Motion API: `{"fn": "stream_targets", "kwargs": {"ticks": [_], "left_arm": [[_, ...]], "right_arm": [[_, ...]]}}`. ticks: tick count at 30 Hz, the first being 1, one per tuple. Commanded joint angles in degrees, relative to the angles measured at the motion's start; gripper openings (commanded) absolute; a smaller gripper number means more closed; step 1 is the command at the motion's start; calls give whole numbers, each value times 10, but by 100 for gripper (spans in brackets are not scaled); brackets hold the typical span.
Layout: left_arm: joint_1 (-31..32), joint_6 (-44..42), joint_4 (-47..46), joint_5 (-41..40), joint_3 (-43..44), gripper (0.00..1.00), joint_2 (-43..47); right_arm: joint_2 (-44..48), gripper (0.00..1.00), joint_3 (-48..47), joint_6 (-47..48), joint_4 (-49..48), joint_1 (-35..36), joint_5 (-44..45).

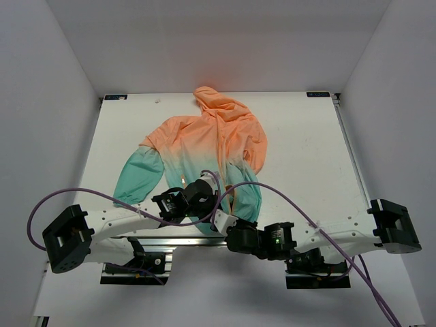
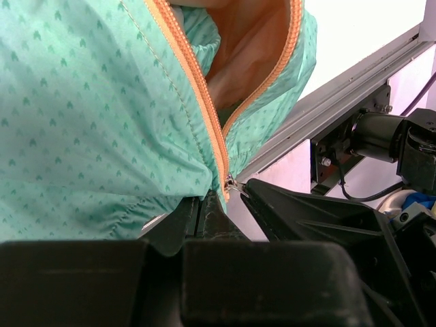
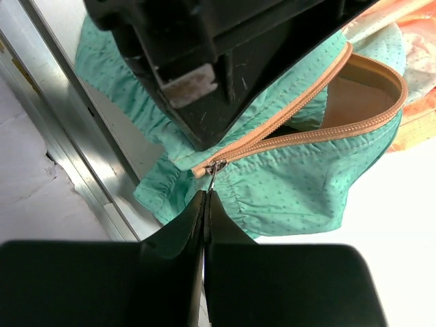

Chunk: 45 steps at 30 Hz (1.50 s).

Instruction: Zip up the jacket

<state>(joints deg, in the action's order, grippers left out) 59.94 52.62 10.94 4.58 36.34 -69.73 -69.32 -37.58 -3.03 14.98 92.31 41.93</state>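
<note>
My left gripper draws the jacket's teal hem back over the aluminium bar point(image 1: 199, 241) next and releases it. That bar lies just back of the gripper.
The jacket point(image 1: 204, 146) lies flat on the white table, peach hood at the far end and teal hem toward the arms. Its orange zipper point(image 2: 204, 102) gapes in a V above the slider. My left gripper point(image 2: 199, 204) is shut on the teal hem point(image 2: 102, 170) just left of the zipper's bottom end. My right gripper point(image 3: 206, 196) is shut on the small metal zipper pull point(image 3: 213, 176), with the slider point(image 3: 216, 165) at the bottom of the zipper. In the top view both grippers, left point(image 1: 204, 193) and right point(image 1: 228, 216), meet at the hem.
An aluminium rail point(image 3: 61, 136) runs along the table's near edge, right under the hem; it also shows in the left wrist view point(image 2: 334, 95). Purple cables point(image 1: 68, 194) loop over both arms. White walls enclose the table at left, right and back.
</note>
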Motion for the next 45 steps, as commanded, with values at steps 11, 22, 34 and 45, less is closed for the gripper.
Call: {"fn": "stream_targets", "kwargs": {"ticks": [11, 22, 34, 45], "left_arm": [[2, -15, -13, 24, 10, 0, -1], [2, -19, -8, 25, 15, 0, -3], [2, -23, 13, 28, 22, 0, 0], [3, -28, 45, 39, 26, 0, 2]], "right_arm": [[-27, 9, -8, -39, -36, -13, 18], [-31, 11, 1, -37, -77, -18, 43], [-35, 0, 0, -52, -69, -31, 132], [-56, 0, -48, -58, -74, -96, 179]]}}
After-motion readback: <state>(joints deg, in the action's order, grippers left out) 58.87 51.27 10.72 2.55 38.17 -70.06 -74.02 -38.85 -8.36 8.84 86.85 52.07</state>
